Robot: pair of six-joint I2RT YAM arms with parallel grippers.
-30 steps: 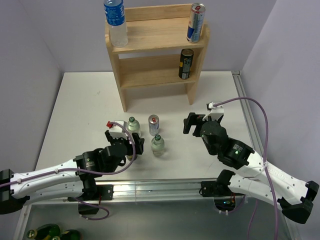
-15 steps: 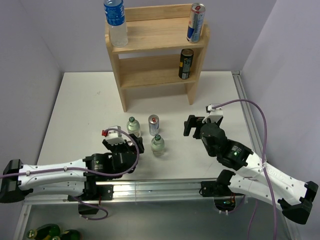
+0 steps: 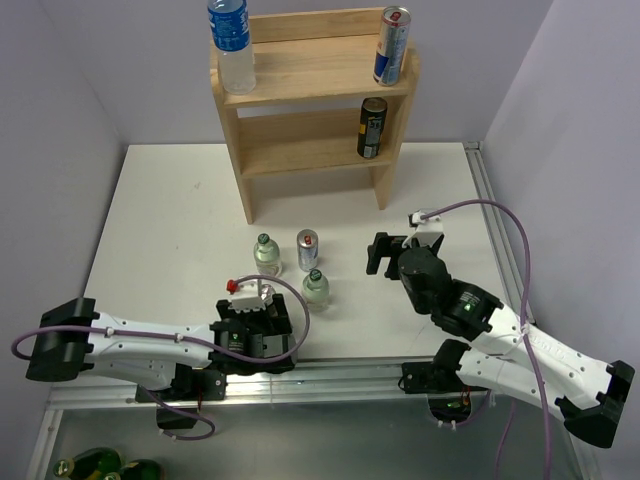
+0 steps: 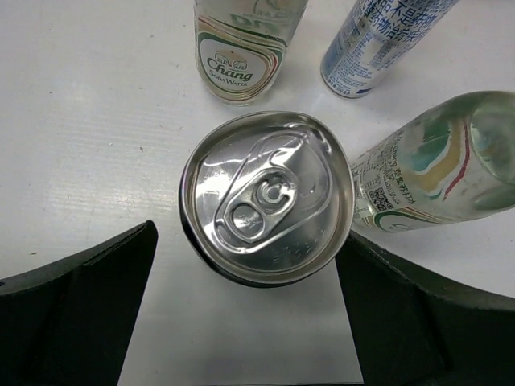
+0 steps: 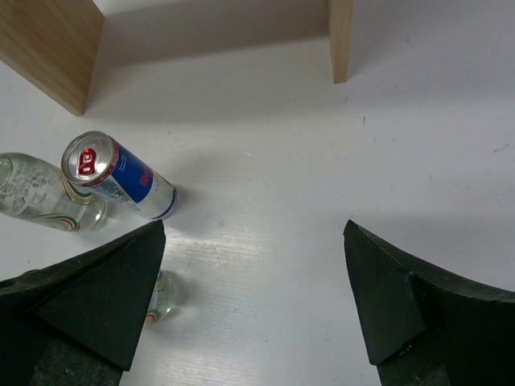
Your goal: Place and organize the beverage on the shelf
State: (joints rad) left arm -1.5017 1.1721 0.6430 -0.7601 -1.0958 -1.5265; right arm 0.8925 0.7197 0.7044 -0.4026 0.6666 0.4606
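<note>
The left gripper will next lower its open fingers past the silver lid of the dark can, which stands below and slightly outward, and ease them outward around the can.
The wooden shelf (image 3: 310, 75) stands at the back. It holds a water bottle (image 3: 231, 45) and a Red Bull can (image 3: 392, 45) on top, and a black can (image 3: 371, 127) on the lower tier. On the table stand two glass soda bottles (image 3: 266, 254) (image 3: 316, 290) and a second Red Bull can (image 3: 307, 250). My left gripper (image 4: 249, 269) is open and points down, its fingers on either side of a dark, silver-topped can (image 4: 265, 197). In the top view the left gripper (image 3: 262, 312) hides that can. My right gripper (image 3: 385, 252) is open and empty above bare table.
The left wrist view shows a Chang bottle (image 4: 240, 48), the Red Bull can (image 4: 378, 36) and the other bottle (image 4: 434, 165) close round the dark can. The right wrist view shows the Red Bull can (image 5: 119, 178), a bottle (image 5: 40, 197) and the shelf legs (image 5: 342, 36).
My left arm has drawn back toward the near edge and its wrist has shifted right, coming over the can. The right gripper has barely moved.
</note>
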